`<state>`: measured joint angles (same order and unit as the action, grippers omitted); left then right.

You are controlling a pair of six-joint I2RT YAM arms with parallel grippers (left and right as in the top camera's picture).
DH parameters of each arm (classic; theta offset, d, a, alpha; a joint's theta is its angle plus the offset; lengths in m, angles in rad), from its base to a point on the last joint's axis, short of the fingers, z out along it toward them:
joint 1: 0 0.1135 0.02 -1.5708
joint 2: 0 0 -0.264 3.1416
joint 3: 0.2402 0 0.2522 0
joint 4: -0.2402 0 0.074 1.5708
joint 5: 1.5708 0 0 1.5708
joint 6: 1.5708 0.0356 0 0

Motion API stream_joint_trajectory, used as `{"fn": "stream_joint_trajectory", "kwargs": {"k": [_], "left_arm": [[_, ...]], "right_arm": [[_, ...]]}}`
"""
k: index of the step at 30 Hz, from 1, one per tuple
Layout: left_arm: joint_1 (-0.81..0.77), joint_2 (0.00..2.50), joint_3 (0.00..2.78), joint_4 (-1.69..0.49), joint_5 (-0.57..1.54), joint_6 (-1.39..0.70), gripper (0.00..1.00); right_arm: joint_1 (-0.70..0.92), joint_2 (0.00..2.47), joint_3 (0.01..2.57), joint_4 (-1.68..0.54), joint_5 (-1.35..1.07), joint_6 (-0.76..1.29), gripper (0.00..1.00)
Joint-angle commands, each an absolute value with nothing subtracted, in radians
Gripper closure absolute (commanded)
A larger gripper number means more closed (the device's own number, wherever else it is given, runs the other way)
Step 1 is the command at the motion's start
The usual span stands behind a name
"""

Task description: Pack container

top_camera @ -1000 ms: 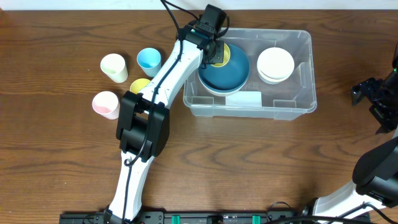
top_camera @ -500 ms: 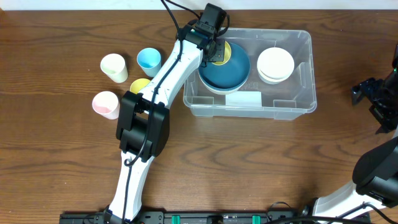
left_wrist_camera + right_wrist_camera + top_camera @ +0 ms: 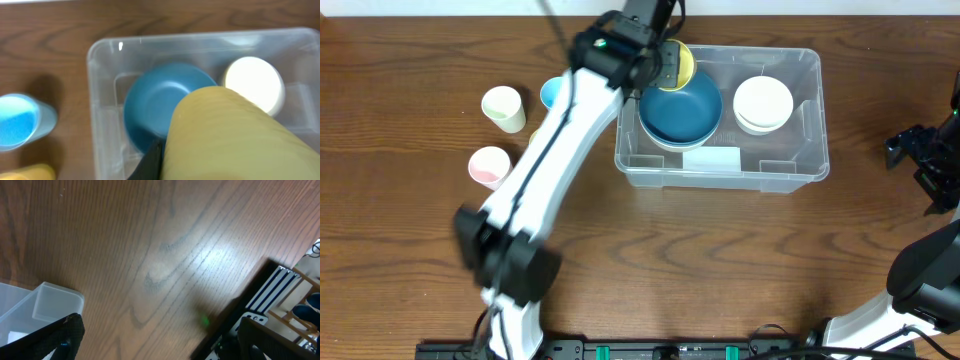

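My left gripper will next move back, lower the yellow cup and release it, since the bin's empty near corner (image 3: pixel 637 156) beside the blue bowl (image 3: pixel 682 115) lies back and below.
The container (image 3: pixel 798 165) is a large clear bin at the back centre. In it lie a dark blue bowl (image 3: pixel 682 115) on the left and stacked white bowls (image 3: pixel 763 103) on the right. My left gripper (image 3: pixel 663 62) is shut on a yellow cup (image 3: pixel 680 62) and holds it above the bin's far left corner, over the bowl's edge. In the left wrist view the yellow cup (image 3: pixel 235 135) fills the lower right, above the blue bowl (image 3: pixel 152 107) and the bin's rim (image 3: pixel 100 47). My right gripper (image 3: pixel 918 160) is open and empty, right of the bin.
A cream cup (image 3: pixel 503 107), a light blue cup (image 3: pixel 553 92) and a pink cup (image 3: pixel 488 165) stand left of the bin. Another yellow thing (image 3: pixel 25 172) shows near the blue cup (image 3: pixel 20 122). A white label (image 3: pixel 712 158) lies in the bin's front.
My left arm has swung and risen, carrying the yellow cup from down in the blue bowl up toward the bin's far left corner. The right arm has not moved.
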<state>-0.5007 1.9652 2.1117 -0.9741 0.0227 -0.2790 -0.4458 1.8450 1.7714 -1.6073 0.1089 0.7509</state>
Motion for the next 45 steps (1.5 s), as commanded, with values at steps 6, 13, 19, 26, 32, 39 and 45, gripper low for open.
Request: {"fn": "stream_joint_trajectory", "kwargs": {"k": [6, 13, 19, 26, 32, 39, 45], "left_arm": [[-0.512, 1.773, 2.140, -1.297, 0.013, -0.285, 0.94], [-0.512, 1.843, 2.114, -1.327, 0.014, -0.285, 0.94], [-0.512, 1.940, 2.113, -1.329, 0.014, -0.285, 0.94], [-0.512, 2.041, 2.113, -1.347, 0.014, -0.286, 0.94], [-0.512, 2.090, 2.113, -1.372, 0.014, -0.286, 0.94], [-0.501, 2.105, 2.088, -1.364, 0.008, -0.285, 0.94], [-0.472, 2.105, 2.061, -1.349, 0.007, -0.286, 0.94]], "right_arm": [[-0.447, 1.840, 1.770, -1.608, 0.120, 0.763, 0.01], [-0.447, 1.840, 1.770, -1.608, 0.120, 0.763, 0.01], [-0.447, 1.840, 1.770, -1.608, 0.120, 0.763, 0.01], [-0.447, 1.840, 1.770, -1.608, 0.120, 0.763, 0.01], [-0.447, 1.840, 1.770, -1.608, 0.120, 0.763, 0.01], [-0.447, 1.840, 1.770, -1.608, 0.120, 0.763, 0.01], [-0.447, 1.840, 1.770, -1.608, 0.120, 0.763, 0.01]]}}
